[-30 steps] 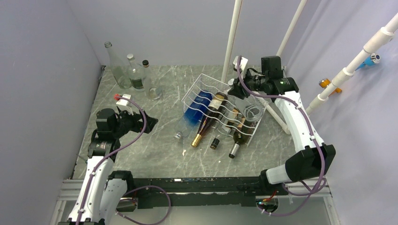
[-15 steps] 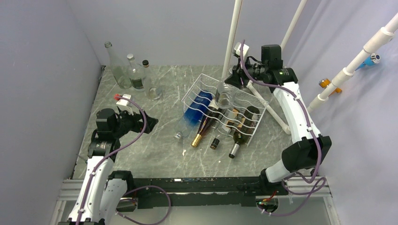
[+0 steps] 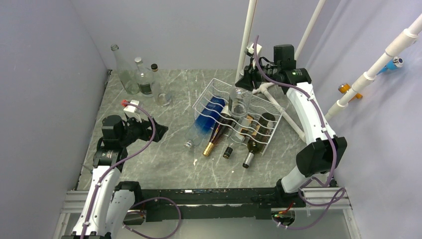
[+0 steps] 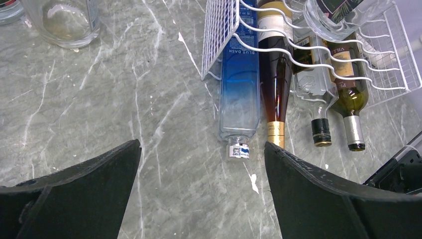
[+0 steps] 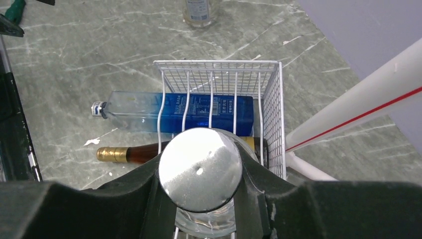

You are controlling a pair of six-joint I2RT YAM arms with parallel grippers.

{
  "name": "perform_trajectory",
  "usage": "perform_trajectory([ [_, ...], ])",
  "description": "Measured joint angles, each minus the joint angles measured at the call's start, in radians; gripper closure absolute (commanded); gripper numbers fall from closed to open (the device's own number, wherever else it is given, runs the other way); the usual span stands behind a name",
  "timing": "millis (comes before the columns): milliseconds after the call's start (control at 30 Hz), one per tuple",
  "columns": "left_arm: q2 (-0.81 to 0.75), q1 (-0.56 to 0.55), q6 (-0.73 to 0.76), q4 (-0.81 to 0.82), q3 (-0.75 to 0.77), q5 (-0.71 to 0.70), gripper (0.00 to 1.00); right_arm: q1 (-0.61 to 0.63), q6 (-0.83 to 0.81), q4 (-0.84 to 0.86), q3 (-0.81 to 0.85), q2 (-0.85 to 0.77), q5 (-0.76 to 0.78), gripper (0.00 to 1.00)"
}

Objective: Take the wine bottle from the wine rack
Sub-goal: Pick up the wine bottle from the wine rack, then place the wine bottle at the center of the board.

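Note:
The clear glass bottle will go next with my right gripper, back and to the left in the top view, to the bare tabletop beyond the blue bottle's cap (image 3: 172, 162) (image 5: 50, 97). My right gripper will lower it there and let it go.
The white wire wine rack (image 3: 213, 91) stands mid-table, also in the left wrist view (image 4: 219, 40) and the right wrist view (image 5: 268, 94). My right gripper (image 3: 246, 81) is shut on the neck of a clear glass bottle (image 3: 239, 102) and holds it upright above the rack. Its silver cap (image 5: 200, 169) sits between the fingers (image 5: 142, 194). Still lying in the rack are a blue bottle (image 3: 209, 113), an amber bottle with gold foil (image 3: 218, 130) and a green bottle (image 3: 256, 140). My left gripper (image 3: 157, 130) is open and empty, left of the rack.
Three glass bottles (image 3: 124, 69) stand at the back left. White pipes (image 3: 246, 40) rise behind the rack and one lies beside it (image 3: 293, 124). A small black-capped bottle (image 3: 230, 149) pokes out of the rack's front.
My right gripper has lifted the clear bottle out of the rack's right side, up and toward the back, and the bottle now hangs upright. The left arm has not moved.

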Motion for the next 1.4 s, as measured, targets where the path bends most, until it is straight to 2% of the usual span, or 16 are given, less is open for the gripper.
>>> perform_trajectory([
  [300,0.000,0.000,0.000,0.005,0.000,0.008,0.00,0.014,0.004,0.000,0.003,0.000,0.000,1.00],
  [633,0.000,0.000,0.000,0.005,0.000,0.010,0.00,0.094,-0.006,-0.042,0.062,0.000,0.001,1.00],
  [1033,-0.008,0.000,0.001,0.004,0.000,-0.004,0.00,0.336,-0.041,-0.113,0.203,0.072,0.013,1.00],
  [1400,-0.121,0.000,0.027,-0.083,0.012,-0.175,0.01,0.556,-0.058,-0.181,0.354,0.251,0.032,1.00],
])
